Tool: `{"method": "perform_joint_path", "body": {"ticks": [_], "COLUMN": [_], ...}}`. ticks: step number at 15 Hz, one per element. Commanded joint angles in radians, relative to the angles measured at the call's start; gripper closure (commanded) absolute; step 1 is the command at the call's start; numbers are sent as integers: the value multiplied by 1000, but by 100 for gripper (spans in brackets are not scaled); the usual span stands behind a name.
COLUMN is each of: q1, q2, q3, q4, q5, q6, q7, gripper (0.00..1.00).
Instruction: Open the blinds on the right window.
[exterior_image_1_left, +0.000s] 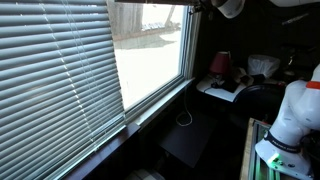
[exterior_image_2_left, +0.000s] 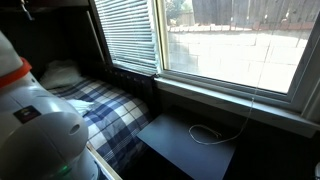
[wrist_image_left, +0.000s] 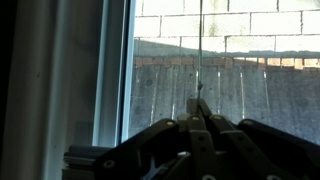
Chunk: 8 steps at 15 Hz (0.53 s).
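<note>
I will lower my gripper with the cord next, tilt its fingers down and let go of the cord by the window sill (exterior_image_2_left: 262, 109), because that sill is below my gripper.
In an exterior view the right window (exterior_image_1_left: 150, 55) stands uncovered and bright. Its blinds (exterior_image_1_left: 150, 3) are only a thin bunch of slats at the very top. The same pane shows in the other exterior view (exterior_image_2_left: 230, 45), where its blinds are out of view and a thin cord (exterior_image_2_left: 250, 100) hangs down to a loop. My gripper (exterior_image_1_left: 203, 6) is high up by the window's upper corner. In the wrist view the gripper (wrist_image_left: 200, 105) faces the glass, its fingers pressed together on the cord (wrist_image_left: 201, 55), which runs straight up from the tips.
The neighbouring window's blinds (exterior_image_1_left: 50, 70) (exterior_image_2_left: 125, 30) hang down fully with slats tilted open. A black table (exterior_image_2_left: 190, 140) sits under the sill with the cord loop on it. A plaid bed (exterior_image_2_left: 110, 110), a cluttered desk (exterior_image_1_left: 235, 85) and my white arm (exterior_image_1_left: 290, 115) are nearby.
</note>
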<state>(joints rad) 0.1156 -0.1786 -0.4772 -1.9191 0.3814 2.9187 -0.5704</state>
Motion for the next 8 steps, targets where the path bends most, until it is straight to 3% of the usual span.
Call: {"method": "perform_joint_path", "body": {"ticks": [1,8], "q1": [1,-2], "q2": [3,37], "q3": [-9,-14], "q4": [-6,-122], "q5": [6,15], "q6": [-38,-66], "q7": [-9,-15], "gripper": [100,100]}}
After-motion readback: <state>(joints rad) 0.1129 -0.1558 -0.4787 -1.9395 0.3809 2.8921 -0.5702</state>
